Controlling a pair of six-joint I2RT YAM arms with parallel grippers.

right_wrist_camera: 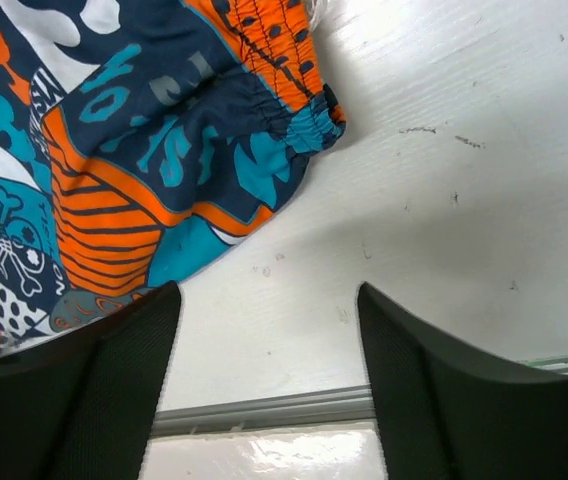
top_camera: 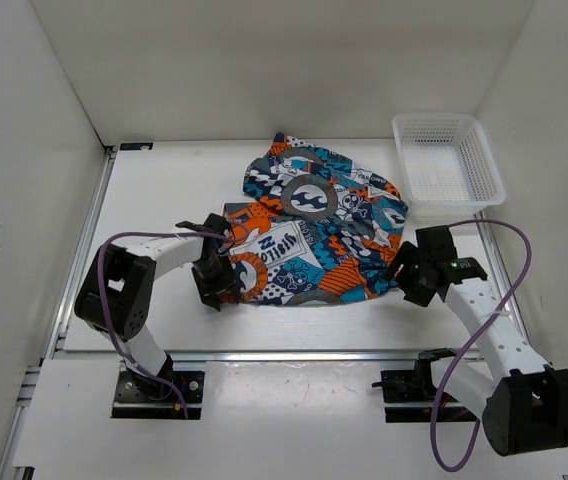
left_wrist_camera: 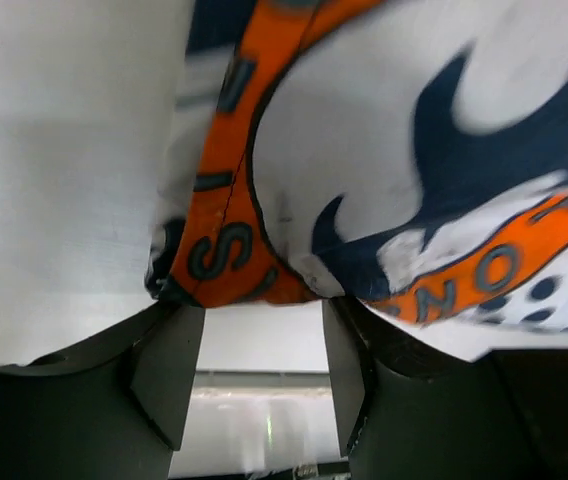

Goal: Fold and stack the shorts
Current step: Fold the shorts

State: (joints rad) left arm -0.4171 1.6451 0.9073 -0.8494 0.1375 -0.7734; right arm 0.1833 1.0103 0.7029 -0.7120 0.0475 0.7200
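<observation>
I need to lower my right gripper outward, still open, onto the shorts' gathered waistband corner [top_camera: 392, 279] [right_wrist_camera: 316, 126] and close it. That corner is below my fingers and a little outward of them.
The shorts [top_camera: 314, 225], in a teal, orange, navy and white comic print, lie rumpled and partly spread in the middle of the table. My left gripper [top_camera: 214, 280] is at their near left corner. In the left wrist view it [left_wrist_camera: 262, 345] is closing, with the orange-and-white hem [left_wrist_camera: 254, 270] between the fingertips. My right gripper [top_camera: 404, 272] is at the shorts' right edge. In the right wrist view it [right_wrist_camera: 269, 310] is open over bare table. The gathered waistband corner [right_wrist_camera: 304, 125] lies below and a little ahead, and the shorts' edge [right_wrist_camera: 114, 250] passes below the left finger without touching it.
A white plastic mesh basket [top_camera: 447, 165] stands at the back right, just beyond the shorts. White walls enclose the table on the left, back and right. A metal rail [top_camera: 294, 355] runs along the near edge of the table.
</observation>
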